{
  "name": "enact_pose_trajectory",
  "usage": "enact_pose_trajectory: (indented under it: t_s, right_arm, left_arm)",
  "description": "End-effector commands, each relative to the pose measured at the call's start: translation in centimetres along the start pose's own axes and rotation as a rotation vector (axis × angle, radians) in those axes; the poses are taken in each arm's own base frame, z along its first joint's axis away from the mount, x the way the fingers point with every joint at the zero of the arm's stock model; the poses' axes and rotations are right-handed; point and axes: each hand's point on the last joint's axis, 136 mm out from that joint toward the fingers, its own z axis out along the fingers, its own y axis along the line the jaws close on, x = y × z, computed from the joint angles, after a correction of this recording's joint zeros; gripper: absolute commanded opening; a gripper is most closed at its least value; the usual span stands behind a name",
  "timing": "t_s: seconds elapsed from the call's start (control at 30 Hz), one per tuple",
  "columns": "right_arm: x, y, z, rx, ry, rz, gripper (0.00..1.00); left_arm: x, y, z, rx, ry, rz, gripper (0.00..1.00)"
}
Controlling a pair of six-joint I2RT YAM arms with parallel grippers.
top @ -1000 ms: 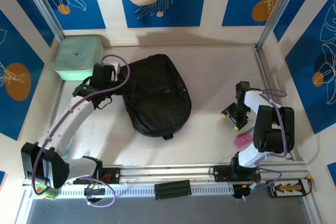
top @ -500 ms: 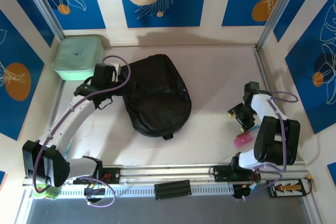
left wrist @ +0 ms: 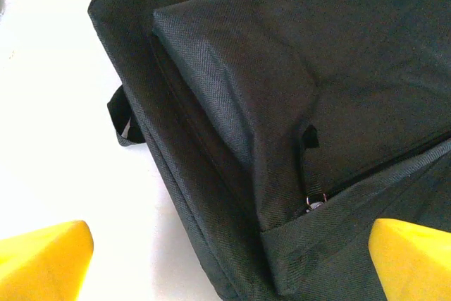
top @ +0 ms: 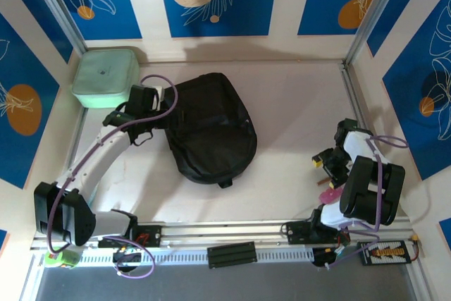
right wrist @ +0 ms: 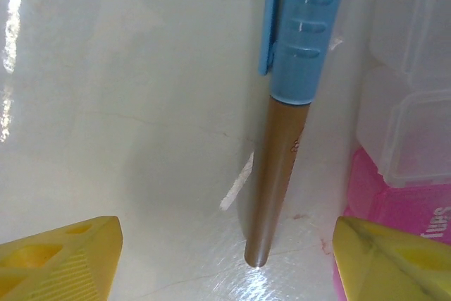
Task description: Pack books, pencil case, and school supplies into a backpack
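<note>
The pen's brown end should next come between the open fingers of my right gripper as I lower it. Then the fingers should close there.
The black backpack (top: 211,128) lies flat in the middle of the table. My left gripper (left wrist: 229,266) is open wide at its left edge, with its yellow fingertips (left wrist: 42,262) straddling the seam by a zipper pull (left wrist: 315,201); it holds nothing. My right gripper (right wrist: 229,266) is open low over the table at the right side. A pen with a brown barrel and blue cap (right wrist: 278,174) lies between its fingers, untouched. A pink and clear plastic box (right wrist: 402,139) sits just right of the pen; I cannot tell whether it is the pencil case. The books are out of view.
A mint-green square box (top: 106,75) stands at the back left corner. Blue-and-white walls close in the table on three sides, the right one near my right arm (top: 370,181). A rail (top: 232,232) runs along the near edge.
My right gripper has moved right and toward the near edge, down over the pen, and its jaws have widened. The left arm has barely shifted.
</note>
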Motion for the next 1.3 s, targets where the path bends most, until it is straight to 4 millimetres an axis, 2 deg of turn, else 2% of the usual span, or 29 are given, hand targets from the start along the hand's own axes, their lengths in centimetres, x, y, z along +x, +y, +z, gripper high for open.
enact_pose_trajectory:
  t_s: [0.0, 0.23, 0.43, 0.53, 0.7, 0.9, 1.07, 1.17, 1.27]
  right_arm:
    - [0.4, -0.5, 0.5, 0.018, 0.026, -0.017, 0.77]
    - [0.3, 0.5, 1.8, -0.005, 0.058, 0.005, 0.58]
    - [0.6, 0.5, 2.7, -0.012, 0.073, 0.017, 0.35]
    - [0.5, 0.6, 2.7, -0.011, 0.068, 0.006, 0.23]
    - [0.3, 1.1, 2.4, -0.027, 0.052, -0.017, 0.09]
    - [0.5, 2.1, 1.3, -0.035, 0.007, -0.072, 0.04]
    - [1.5, 4.9, -1.2, -0.105, -0.059, -0.171, 0.05]
    - [2.5, 7.2, -2.7, -0.174, -0.105, -0.242, 0.05]
    - [3.8, 9.7, -4.4, -0.267, -0.14, -0.325, 0.06]
  left_arm:
    - [-0.2, 0.3, 0.2, 0.004, -0.003, -0.006, 1.0]
    - [-0.2, 0.5, 0.0, -0.005, -0.001, -0.003, 1.0]
    - [-0.4, 0.4, 0.0, -0.001, -0.002, -0.005, 1.0]
    - [-0.4, 0.3, -0.1, 0.004, 0.0, -0.007, 1.0]
    - [-0.3, 0.2, -0.2, 0.007, 0.003, -0.01, 1.0]
    - [-0.3, -0.6, -0.4, 0.053, 0.014, -0.01, 1.0]
    - [0.6, -2.9, 0.7, 0.176, 0.06, -0.04, 1.0]
    - [2.7, -4.4, 2.3, 0.241, 0.127, -0.092, 0.98]
    - [6.2, -5.2, 4.1, 0.242, 0.192, -0.137, 0.96]
